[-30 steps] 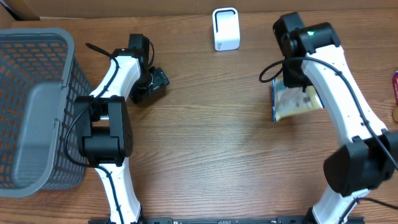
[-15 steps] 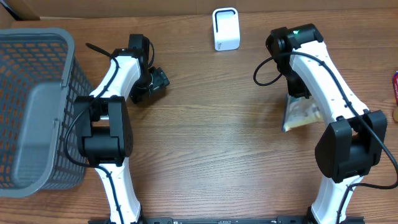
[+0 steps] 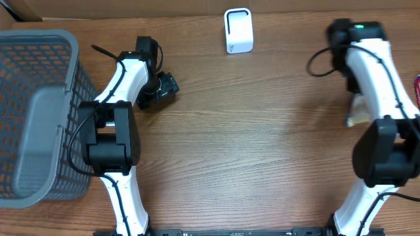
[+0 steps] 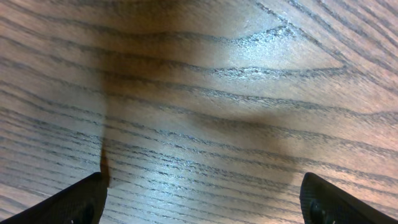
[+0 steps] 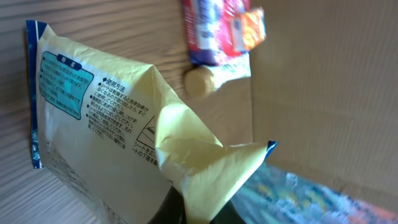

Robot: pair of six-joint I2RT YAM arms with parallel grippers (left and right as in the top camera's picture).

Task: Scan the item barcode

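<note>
My right gripper shifts to the left in the overhead view next, lowers the packet onto the bare wood and releases it, since that part lies empty.
The item is a yellow packet [image 5: 118, 118] with a blue edge and printed Japanese text. My right gripper [image 5: 198, 210] is shut on its crumpled corner, and the packet hangs above the wood. From overhead only a sliver of the packet [image 3: 358, 113] shows beside the right arm, near the table's right edge. The white barcode scanner [image 3: 238, 30] stands at the back centre, well left of the packet. My left gripper [image 4: 202, 208] is open over bare wood with nothing between its fingers; in the overhead view the left gripper [image 3: 164, 86] sits at the back left.
A grey mesh basket [image 3: 39, 37] fills the left side of the table. A red packet [image 5: 221, 28] and a small round object [image 5: 199, 81] lie beyond the held packet, next to a cardboard wall [image 5: 323, 87]. The red packet [image 3: 417, 88] shows at the right edge.
My right arm has swung to the right, carrying the packet from the table's right-middle toward the right edge. The left arm has not moved.
</note>
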